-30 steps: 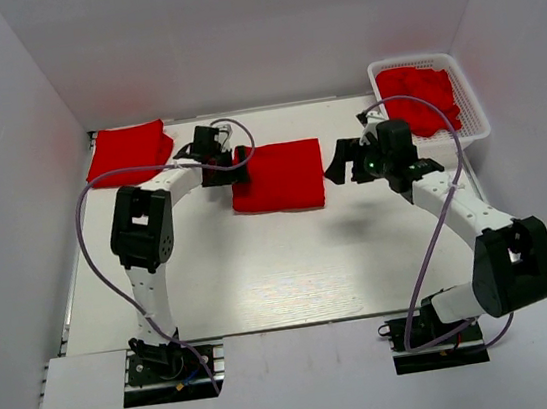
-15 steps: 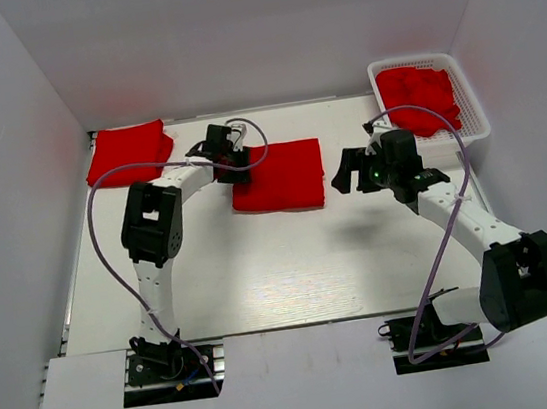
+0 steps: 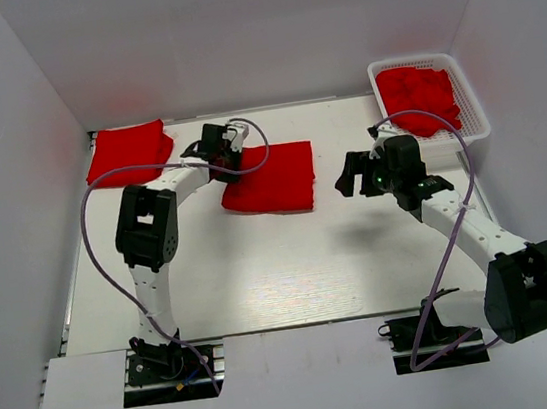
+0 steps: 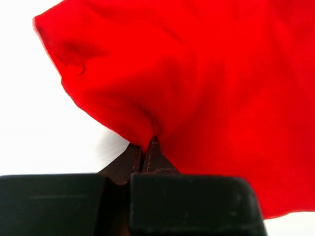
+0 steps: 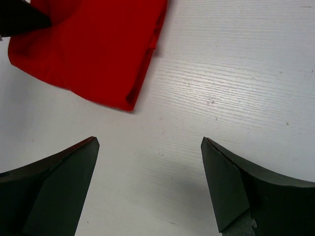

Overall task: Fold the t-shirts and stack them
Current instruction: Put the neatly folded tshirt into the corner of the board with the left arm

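I should next lift my left gripper, carry its t-shirt across to the left in the top view, down onto the other folded t-shirt point(image 3: 129, 149), and release.
A folded red t-shirt point(image 3: 270, 178) lies a little askew at mid-table. My left gripper point(image 3: 231, 166) is shut on its left edge; the wrist view shows the fingertips point(image 4: 153, 143) pinching a puckered fold of the red cloth point(image 4: 211, 83). Another folded t-shirt point(image 3: 128, 151) rests at the back left corner. Crumpled red t-shirts point(image 3: 418, 95) fill the white basket point(image 3: 468, 88) at the back right. To the right of the middle shirt my right gripper point(image 3: 346, 176) hovers open over bare table, its jaws point(image 5: 147, 145) wide with nothing between them. The shirt's near corner point(image 5: 93, 49) shows ahead of it.
The white table point(image 3: 281, 264) is enclosed by white walls at the left, back and right. Purple cables loop over both arms. The left gripper's dark tip point(image 5: 19, 17) shows in the corner of the right wrist view.
My left gripper has gone from open to shut on the middle shirt's left edge, and the shirt has slid left and skewed. The right gripper has drawn back slightly to the right.
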